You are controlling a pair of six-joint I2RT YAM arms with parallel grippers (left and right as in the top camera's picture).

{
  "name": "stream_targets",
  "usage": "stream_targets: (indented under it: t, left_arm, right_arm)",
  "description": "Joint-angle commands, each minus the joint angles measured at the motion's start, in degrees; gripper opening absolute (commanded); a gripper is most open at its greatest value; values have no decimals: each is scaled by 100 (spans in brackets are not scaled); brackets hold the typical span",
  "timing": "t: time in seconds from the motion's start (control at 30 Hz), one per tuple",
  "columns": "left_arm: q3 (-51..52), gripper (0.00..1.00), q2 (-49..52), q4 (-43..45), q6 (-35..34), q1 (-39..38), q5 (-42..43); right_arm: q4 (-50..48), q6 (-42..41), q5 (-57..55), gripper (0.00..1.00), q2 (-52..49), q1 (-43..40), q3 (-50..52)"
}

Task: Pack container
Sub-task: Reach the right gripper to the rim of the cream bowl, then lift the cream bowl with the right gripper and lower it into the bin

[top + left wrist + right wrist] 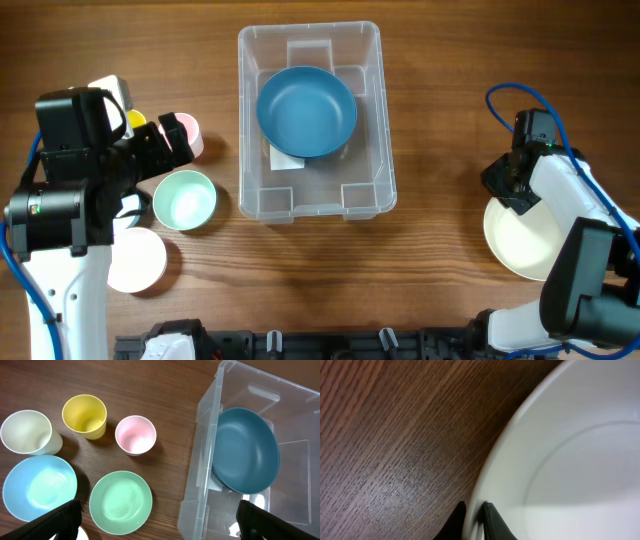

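The white bowl should go up and outward in my right gripper, then down over the container's side onto the dark blue bowl (306, 112), which is empty.
The clear plastic container (368, 120) stands at the table's centre with a dark blue bowl (307, 110) inside; both show in the left wrist view, container (200, 475) and bowl (245, 450). My left gripper (159, 525) is open and empty above the table between a green bowl (121, 502) and the container's wall. My right gripper (474, 517) is shut on the rim of a white bowl (570, 460), one finger outside and one inside. In the overhead view that white bowl (515, 240) sits at the right under the right gripper (510, 190).
Left of the container are a yellow cup (84, 416), a pink cup (135, 435), a white cup (26, 432), a light blue bowl (39, 487) and, in the overhead view, a white bowl (137, 260). A blue cable (515, 95) loops over the right arm.
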State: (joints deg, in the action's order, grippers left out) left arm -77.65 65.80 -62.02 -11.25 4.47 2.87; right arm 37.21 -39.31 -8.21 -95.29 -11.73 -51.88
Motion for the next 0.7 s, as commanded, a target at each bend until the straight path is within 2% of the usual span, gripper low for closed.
stream_targets:
  t: [0.0, 0.2, 0.3, 0.47, 0.6, 0.67]
  left_arm:
    - [-59, 100, 22, 0, 28, 26, 70]
    - [-59, 100, 22, 0, 28, 26, 70]
    - [-59, 100, 22, 0, 28, 26, 70]
    - [-59, 100, 22, 0, 28, 26, 70]
    - [-59, 100, 22, 0, 31, 26, 70]
    - [-59, 100, 22, 2, 31, 26, 70]
  right_arm:
    - [31, 544, 227, 4, -20, 2, -254]
    - [1113, 1508, 409, 4, 149, 138, -1589]
    - [1906, 2162, 601, 4, 181, 415, -2706]
    - [2625, 3132, 837, 4, 181, 1088, -4262]
    - [2588, 4548, 960, 4, 181, 2024, -5198]
    - [2275, 5180, 957, 4, 181, 2503, -5268]
